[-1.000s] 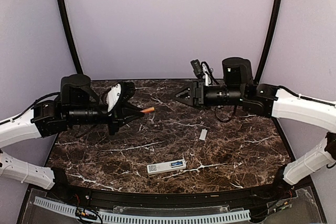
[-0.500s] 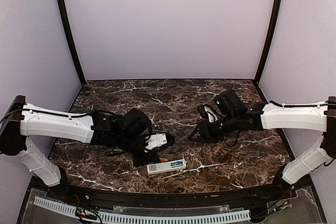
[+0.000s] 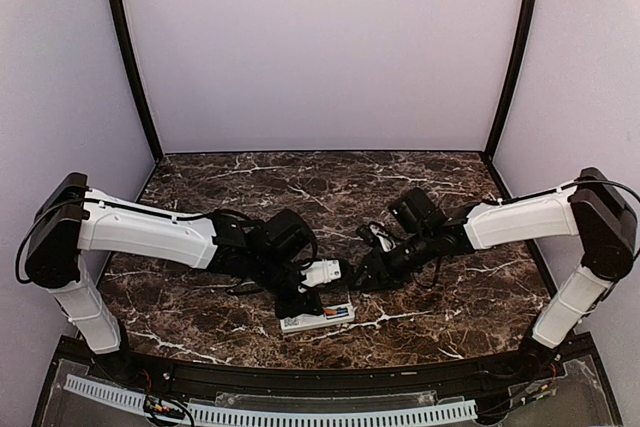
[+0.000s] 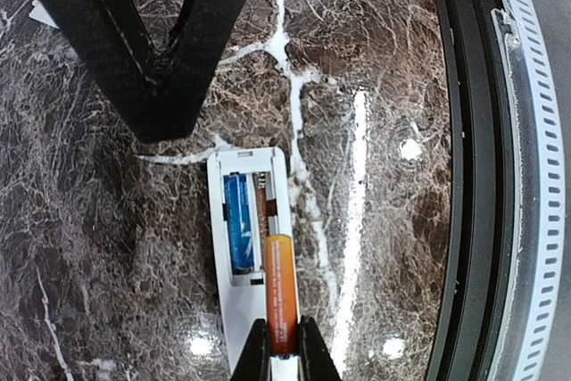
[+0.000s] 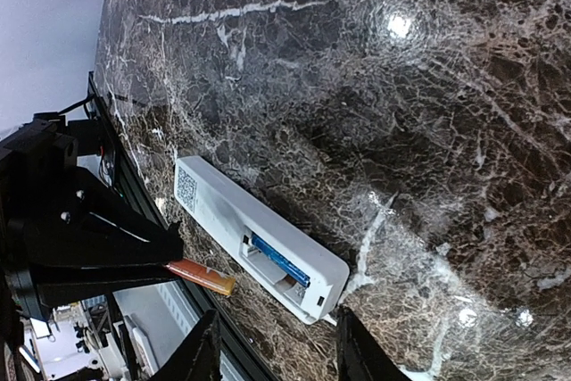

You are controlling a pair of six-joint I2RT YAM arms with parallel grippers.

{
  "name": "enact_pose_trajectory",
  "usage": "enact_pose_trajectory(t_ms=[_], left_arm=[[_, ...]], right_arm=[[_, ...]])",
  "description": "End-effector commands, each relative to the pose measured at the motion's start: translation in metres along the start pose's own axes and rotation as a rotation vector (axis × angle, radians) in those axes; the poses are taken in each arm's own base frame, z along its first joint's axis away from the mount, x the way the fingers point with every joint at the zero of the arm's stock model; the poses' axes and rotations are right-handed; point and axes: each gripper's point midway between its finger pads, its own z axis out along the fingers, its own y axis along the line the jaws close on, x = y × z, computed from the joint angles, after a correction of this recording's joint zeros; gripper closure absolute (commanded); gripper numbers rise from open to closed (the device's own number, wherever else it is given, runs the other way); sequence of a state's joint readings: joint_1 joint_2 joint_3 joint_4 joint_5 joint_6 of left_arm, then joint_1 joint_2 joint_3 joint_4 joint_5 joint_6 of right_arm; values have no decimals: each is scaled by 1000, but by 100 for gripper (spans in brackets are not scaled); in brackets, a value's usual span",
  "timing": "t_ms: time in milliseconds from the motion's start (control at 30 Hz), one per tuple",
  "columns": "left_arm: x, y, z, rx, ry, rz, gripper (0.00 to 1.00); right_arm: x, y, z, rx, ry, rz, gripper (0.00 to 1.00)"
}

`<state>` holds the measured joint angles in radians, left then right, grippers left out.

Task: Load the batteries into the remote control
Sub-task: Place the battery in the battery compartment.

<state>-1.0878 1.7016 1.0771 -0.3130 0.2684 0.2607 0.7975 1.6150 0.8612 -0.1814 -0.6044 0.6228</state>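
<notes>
The slot (image 4: 261, 209) beside the blue battery is empty, so the left gripper will lower over it, toward the spring end, and release the orange battery (image 4: 279, 292) there.
The white remote control (image 3: 318, 319) lies back-up near the table's front edge, its battery recess open. A blue battery (image 4: 238, 234) sits in the left slot; it also shows in the right wrist view (image 5: 282, 260). My left gripper (image 4: 281, 335) is shut on the orange battery (image 4: 279, 292) and holds it lengthwise just above the remote (image 4: 248, 247), its tip at the empty right slot. In the top view the left gripper (image 3: 316, 301) hangs over the remote. My right gripper (image 5: 278, 354) is open and empty, hovering just past the remote's (image 5: 259, 234) recess end; it appears in the top view (image 3: 358, 276).
The table's black front rim (image 4: 468, 176) and a white slotted rail (image 4: 535, 131) run close beside the remote. A small pale flat piece (image 4: 40, 13) lies on the marble behind the right fingers (image 4: 161, 60). Dark marble stretches behind both arms.
Both arms came down from a raised pose to the remote. The left one brought the orange battery over the recess; the right one moved in toward the remote's right end.
</notes>
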Motion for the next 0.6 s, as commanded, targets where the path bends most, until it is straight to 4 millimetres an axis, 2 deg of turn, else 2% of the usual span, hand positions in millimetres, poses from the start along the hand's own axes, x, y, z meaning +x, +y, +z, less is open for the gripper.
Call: enact_pose_trajectory(t_ms=[0, 567], left_arm=[[-1, -2, 2, 18, 26, 26, 100], [10, 7, 15, -12, 94, 8, 100]], right_arm=[[-7, 9, 1, -60, -5, -33, 59], [3, 4, 8, -95, 1, 7, 61]])
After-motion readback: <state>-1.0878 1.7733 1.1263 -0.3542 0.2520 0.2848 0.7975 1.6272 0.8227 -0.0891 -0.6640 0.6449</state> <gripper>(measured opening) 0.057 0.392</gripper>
